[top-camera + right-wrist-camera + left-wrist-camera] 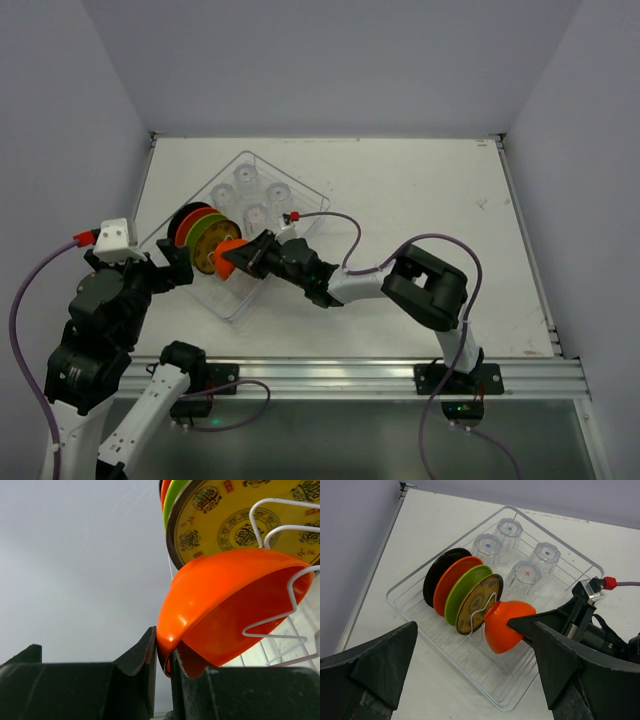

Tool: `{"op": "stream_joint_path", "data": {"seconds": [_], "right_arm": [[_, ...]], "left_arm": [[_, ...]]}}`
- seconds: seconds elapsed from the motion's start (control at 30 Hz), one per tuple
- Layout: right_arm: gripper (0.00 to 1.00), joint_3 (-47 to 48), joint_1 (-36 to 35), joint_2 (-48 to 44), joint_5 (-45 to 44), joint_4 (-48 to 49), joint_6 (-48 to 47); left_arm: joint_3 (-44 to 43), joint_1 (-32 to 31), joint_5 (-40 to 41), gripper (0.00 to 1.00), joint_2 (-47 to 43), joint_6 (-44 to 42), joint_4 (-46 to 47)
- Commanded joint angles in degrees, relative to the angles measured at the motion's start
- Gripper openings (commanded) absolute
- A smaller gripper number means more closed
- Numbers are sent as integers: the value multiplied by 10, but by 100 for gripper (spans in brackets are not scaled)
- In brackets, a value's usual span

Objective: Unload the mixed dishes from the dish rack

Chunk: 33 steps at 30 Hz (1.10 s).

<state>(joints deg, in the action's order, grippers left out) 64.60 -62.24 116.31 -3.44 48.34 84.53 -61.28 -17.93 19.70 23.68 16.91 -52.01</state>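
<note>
My right gripper lifts the orange-red bowl (229, 260) next, carries it outward and lowers it to release on the far tabletop beside the rack, since that spot is bare.
In the dish rack (506, 707), a silvery wire basket, stand several small plates on edge: black (437, 575), orange-red (451, 582), green (465, 591) and yellow patterned (481, 602). Several clear glasses (510, 530) stand upside down behind them. My right gripper (164, 652) is shut on the rim of the orange-red bowl (225, 600), which sits tilted against the yellow plate (225, 520) among the wire prongs (280, 620). From above, the bowl (229, 260) is at the rack's (240, 308) near side. My left gripper (475, 645) hangs open just left of the rack, holding nothing.
The rack sits turned diagonally on the white table (430, 190), near its left edge. The right arm's (420, 285) purple cable (330, 215) loops over the rack's right corner. Grey walls close in the table on the left, back and right.
</note>
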Motion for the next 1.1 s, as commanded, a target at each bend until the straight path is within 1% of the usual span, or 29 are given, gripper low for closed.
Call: {"op": "stream_joint_path", "data": {"seconds": [0.0, 0.1, 0.23, 0.4, 0.53, 0.57, 0.6, 0.63, 0.67, 0.7, 0.73, 0.77, 0.8, 0.83, 0.87, 0.9, 0.93, 0.97, 1.0, 1.03, 1.07], "right_arm": [[0, 18, 7, 2, 5, 59, -48], [0, 29, 14, -6, 25, 79, -74], [0, 52, 26, -26, 57, 79, -96], [0, 41, 44, -61, 86, 76, -129], [0, -13, 69, -127, 112, 70, -154], [0, -22, 74, -166, 117, 59, -161], [0, -29, 81, -188, 125, 10, -179], [0, -41, 89, -213, 140, -16, -193], [0, -49, 106, -265, 145, -45, -212], [0, -52, 118, -293, 147, -135, -252], [0, -51, 133, -318, 151, -178, -274], [0, -47, 166, -340, 153, -225, -326], [0, -40, 184, -375, 148, -342, -354], [0, -8, 225, -385, 133, -398, -381], [0, 10, 247, -391, 123, -453, -437], [0, 27, 264, -392, 112, -550, -466], [0, 71, 285, -380, 97, -594, -493], [0, 96, 322, -368, 74, -636, -517], [0, 115, 338, -355, 67, -699, -554], [0, 158, 366, -325, 58, -726, -570], [0, 177, 378, -311, 36, -750, -595]], "left_arm": [[-4, -3, -1, 100, -5, -6, 1], [-8, -3, 11, 100, -14, -3, 1], [-7, -3, 29, 100, -34, 4, 7], [2, -3, 60, 100, -52, 8, 21], [20, -3, 108, 100, -64, 22, 33], [26, -3, 117, 100, -65, 26, 40], [32, -3, 125, 100, -65, 30, 45], [38, -3, 132, 100, -65, 33, 49], [49, -3, 144, 100, -65, 31, 60], [55, -3, 151, 100, -64, 30, 64], [60, -3, 162, 100, -62, 25, 67], [68, -3, 168, 100, -61, 25, 76], [70, -3, 169, 100, -62, 27, 79], [75, -3, 165, 100, -67, 31, 83], [82, -3, 163, 100, -71, 31, 96], [96, -3, 165, 100, -74, 34, 103], [100, -3, 166, 100, -81, 42, 103], [106, -3, 166, 100, -86, 40, 116], [120, -3, 166, 100, -96, 39, 123], [125, -3, 166, 100, -101, 37, 128], [130, -3, 164, 100, -107, 37, 138]]}}
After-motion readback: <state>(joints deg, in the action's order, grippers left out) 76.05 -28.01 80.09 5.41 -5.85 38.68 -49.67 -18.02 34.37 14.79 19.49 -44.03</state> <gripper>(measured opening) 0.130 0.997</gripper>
